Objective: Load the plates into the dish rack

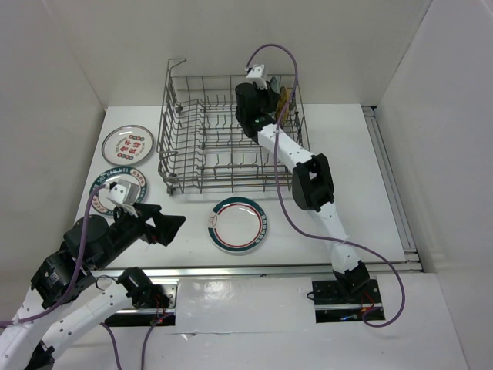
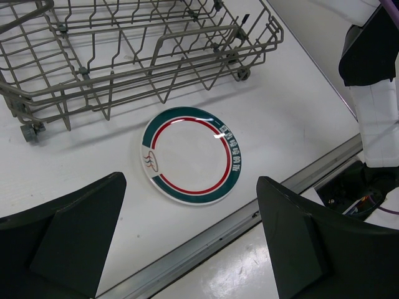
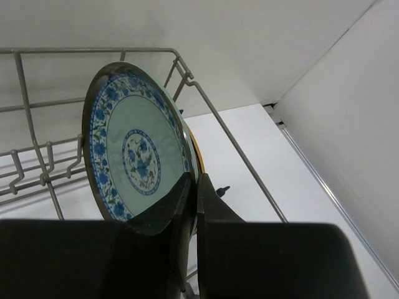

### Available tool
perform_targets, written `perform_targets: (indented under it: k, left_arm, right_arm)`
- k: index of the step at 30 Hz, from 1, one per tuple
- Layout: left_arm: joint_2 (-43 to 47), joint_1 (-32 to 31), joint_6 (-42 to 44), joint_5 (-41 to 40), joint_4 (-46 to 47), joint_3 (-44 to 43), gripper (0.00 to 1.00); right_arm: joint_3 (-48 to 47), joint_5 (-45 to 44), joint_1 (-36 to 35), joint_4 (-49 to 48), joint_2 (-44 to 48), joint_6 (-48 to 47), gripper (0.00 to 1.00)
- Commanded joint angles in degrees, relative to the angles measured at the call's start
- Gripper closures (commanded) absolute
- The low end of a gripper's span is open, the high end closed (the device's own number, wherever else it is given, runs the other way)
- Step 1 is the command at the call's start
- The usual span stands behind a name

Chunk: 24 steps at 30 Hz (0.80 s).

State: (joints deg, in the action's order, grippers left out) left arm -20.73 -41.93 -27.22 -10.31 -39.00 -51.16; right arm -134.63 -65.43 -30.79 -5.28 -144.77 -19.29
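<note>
My left gripper lowers and shifts to the right in the top view onto the white plate's logo-side rim next, because that rim lies nearest the gripper's open fingers.
The grey wire dish rack [image 1: 202,131] stands at the back middle of the table. My right gripper [image 1: 271,108] is at its far right corner, shut on the rim of a small teal plate with blue flowers [image 3: 138,149], held upright among the rack wires [image 3: 232,144]. A yellow-brown rim [image 3: 196,148] shows just behind the teal plate. A white plate with a green rim and red ring [image 1: 239,224] lies flat in front of the rack; it also shows in the left wrist view [image 2: 192,155]. My left gripper [image 1: 173,225] is open and empty, left of that plate, jaws wide apart [image 2: 190,208].
Two more plates lie left of the rack: one with red marks [image 1: 128,144] and a green-rimmed one [image 1: 115,183] partly under my left arm. A metal rail [image 1: 293,270] runs along the near table edge. My right arm [image 2: 374,93] stretches over the table's right part.
</note>
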Motion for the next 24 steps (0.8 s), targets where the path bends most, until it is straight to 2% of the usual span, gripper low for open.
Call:
perform_targets:
  k: [1,2,4,5,6,7,12,13,17,22,23,24]
  left_arm:
    - [0.8,-0.3,-0.2,-0.4,1.6,0.1,0.0]
    - [0.8,-0.3,-0.2,-0.4,1.6,0.1,0.0]
    - [0.8,-0.3,-0.2,-0.4,1.6,0.1,0.0]
    - [0.8,-0.3,-0.2,-0.4,1.6,0.1,0.0]
    - [0.8,-0.3,-0.2,-0.4,1.6,0.1,0.0]
    - [0.8,-0.3,-0.2,-0.4,1.6,0.1,0.0]
    - [0.8,-0.3,-0.2,-0.4,1.6,0.1,0.0]
    - [0.8,-0.3,-0.2,-0.4,1.6,0.1,0.0]
    - [0.8,-0.3,-0.2,-0.4,1.6,0.1,0.0]
    - [-2.5,-0.3,-1.6,-1.6,0.9,-0.9,0.0]
    - [-3.7,-0.3,-4.9,-2.3,-1.2,-1.6,0.0]
    - [-5.3,-0.3,-7.0,-2.3,-2.5,-3.3,0.0]
  right_arm:
    - [-1.3,-0.8,-0.1,-2.6,0.1,0.2,1.0]
    - [-0.8,-0.8,-0.1,-2.6,0.1,0.2,0.98]
    - [0.1,-0.8,-0.6,-3.8,0.1,0.2,0.8]
    - [0.2,-0.8,-0.6,-3.8,0.1,0.2,0.53]
    - [0.2,-0.8,-0.6,-3.8,0.1,0.2,0.43]
    - [0.2,-0.8,-0.6,-3.8,-0.5,0.2,0.37]
    - [0.2,-0.8,-1.1,-3.1,-1.0,0.2,0.27]
    - [0.2,-0.8,-1.6,-3.1,-1.0,0.2,0.17]
    - [-0.4,-1.4,-3.0,-4.8,4.1,-1.4,0.0]
    - [1.6,-5.5,-6.0,-6.2,14.4,-7.2,0.0]
    - [1.6,-5.5,-7.5,-4.6,16.5,-7.2,0.0]
    - [1.6,-5.5,-8.5,2.7,21.4,-5.5,0.0]
